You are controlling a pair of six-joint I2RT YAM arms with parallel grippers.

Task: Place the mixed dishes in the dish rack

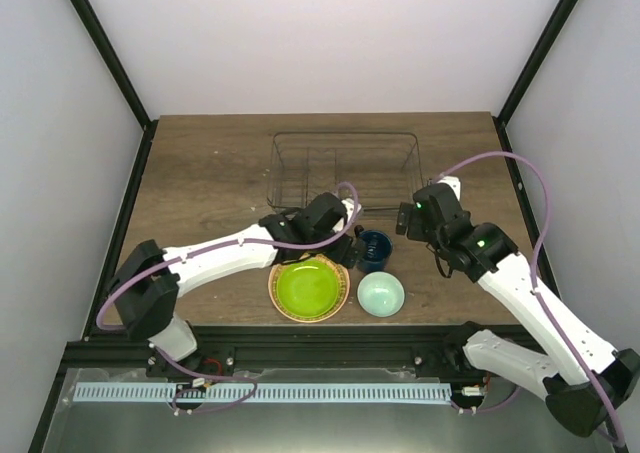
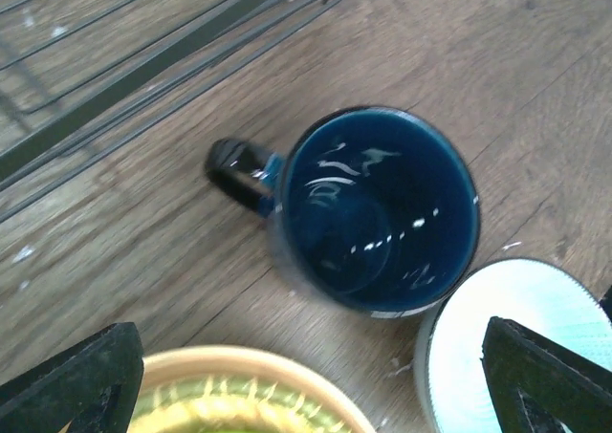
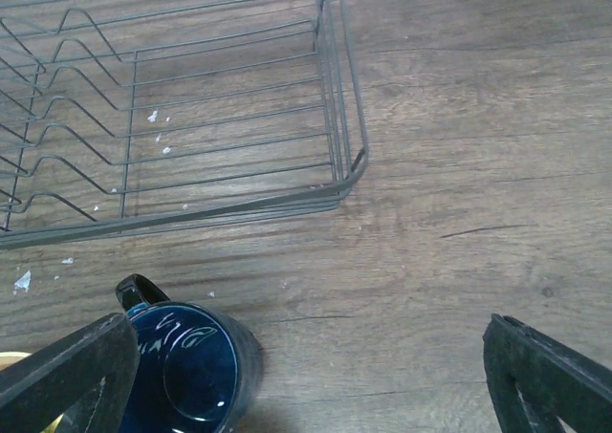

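I will move my left gripper to the right in the top view, then down with its fingers on both sides of the mug's rim beside the bowl [image 1: 381,295], because the mug's opening faces up.
The dark blue mug [image 1: 375,250] stands upright on the table just in front of the wire dish rack [image 1: 345,168]. The lime-green plate [image 1: 308,286] lies on an orange woven plate [image 1: 277,295], with the mint-green bowl [image 1: 381,295] to its right. My left gripper [image 1: 350,231] hovers open above the mug [image 2: 378,208], nothing between its fingers [image 2: 72,380]; the bowl [image 2: 507,342] and the plate rim [image 2: 249,376] show below. My right gripper [image 1: 407,219] is open and empty right of the mug [image 3: 186,366], near the rack's corner [image 3: 349,165].
Black frame posts stand at the table's back corners. The table's right edge [image 1: 515,193] lies close behind my right arm. The left arm stretches across the table's left half in front of the rack.
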